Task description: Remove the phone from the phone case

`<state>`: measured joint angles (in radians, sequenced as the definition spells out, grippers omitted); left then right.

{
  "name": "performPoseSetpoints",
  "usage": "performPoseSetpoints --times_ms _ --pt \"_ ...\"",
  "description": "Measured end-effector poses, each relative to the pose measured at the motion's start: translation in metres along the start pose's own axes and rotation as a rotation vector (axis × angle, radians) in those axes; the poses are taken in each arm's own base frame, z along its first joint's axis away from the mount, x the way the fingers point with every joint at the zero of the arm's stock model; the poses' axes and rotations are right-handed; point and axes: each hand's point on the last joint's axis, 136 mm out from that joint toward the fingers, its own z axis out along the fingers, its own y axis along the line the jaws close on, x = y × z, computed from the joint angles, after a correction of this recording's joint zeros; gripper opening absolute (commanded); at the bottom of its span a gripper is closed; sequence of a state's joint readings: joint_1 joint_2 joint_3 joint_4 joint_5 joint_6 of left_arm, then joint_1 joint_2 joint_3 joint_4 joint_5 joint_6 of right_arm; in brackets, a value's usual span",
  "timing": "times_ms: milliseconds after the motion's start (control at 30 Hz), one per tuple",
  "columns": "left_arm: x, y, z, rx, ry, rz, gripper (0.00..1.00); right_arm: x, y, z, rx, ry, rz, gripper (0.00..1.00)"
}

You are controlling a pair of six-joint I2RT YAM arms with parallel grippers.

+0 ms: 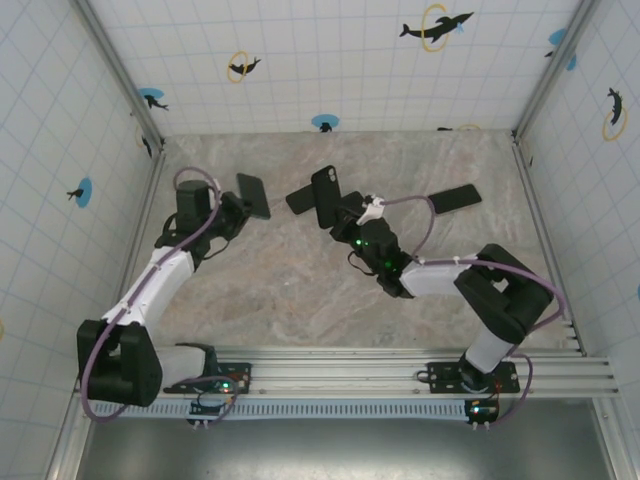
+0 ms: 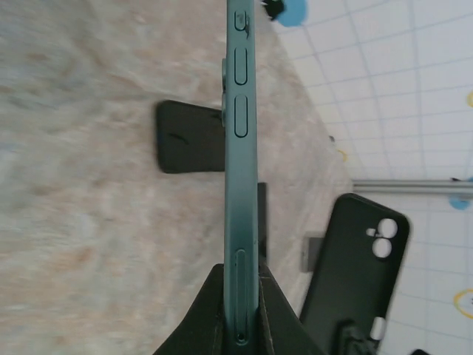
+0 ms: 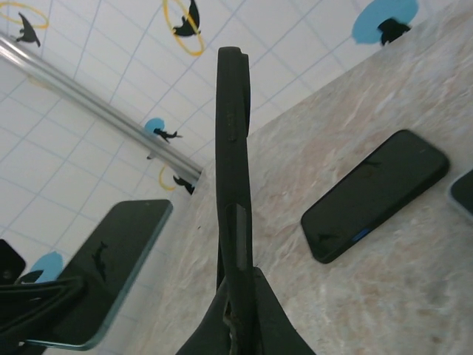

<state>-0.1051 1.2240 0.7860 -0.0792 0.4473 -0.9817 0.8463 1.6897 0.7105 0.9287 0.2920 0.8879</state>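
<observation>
The left gripper, holding the teal phone's lower end, needs to go down to the marble below, away from the black case (image 1: 325, 190), before it releases the phone.
My left gripper (image 1: 240, 206) is shut on the lower end of a teal phone (image 1: 254, 194), held above the table at the left. In the left wrist view this phone (image 2: 240, 148) stands edge-on, its side buttons showing, pinched between the jaws of the left gripper (image 2: 242, 310). My right gripper (image 1: 338, 216) is shut on a black phone case (image 1: 325, 190) held upright near the middle. The case (image 3: 232, 148) shows edge-on in the right gripper (image 3: 240, 299). Phone and case are apart; the case's camera cutout (image 2: 382, 244) looks empty.
A black phone (image 1: 297, 198) lies flat on the marble table beside the case, also the black phone (image 3: 373, 194). Another dark phone (image 1: 455, 198) lies further right. Tiled walls close the table on three sides; an aluminium rail (image 1: 400, 375) runs along the front.
</observation>
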Motion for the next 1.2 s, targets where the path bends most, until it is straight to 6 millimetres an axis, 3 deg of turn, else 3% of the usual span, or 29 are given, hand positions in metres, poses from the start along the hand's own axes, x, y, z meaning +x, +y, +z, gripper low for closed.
performPoseSetpoints --times_ms 167,367,600,933,1200 --pt "-0.016 0.046 -0.003 -0.022 0.031 -0.002 0.00 0.022 0.014 0.020 -0.026 0.041 0.010 0.00" --pt "-0.035 0.081 0.000 -0.002 0.067 0.036 0.00 0.043 0.036 0.045 -0.062 0.068 0.047 0.00" --pt "-0.041 0.130 0.007 0.003 0.133 0.004 0.00 0.068 0.049 0.064 -0.060 0.122 0.097 0.00" --pt "-0.069 0.151 0.009 0.050 0.151 0.039 0.00 0.103 0.050 0.079 -0.049 0.203 0.124 0.00" --pt "-0.076 0.170 0.023 0.087 0.184 0.002 0.00 0.111 0.053 0.077 -0.058 0.233 0.121 0.00"
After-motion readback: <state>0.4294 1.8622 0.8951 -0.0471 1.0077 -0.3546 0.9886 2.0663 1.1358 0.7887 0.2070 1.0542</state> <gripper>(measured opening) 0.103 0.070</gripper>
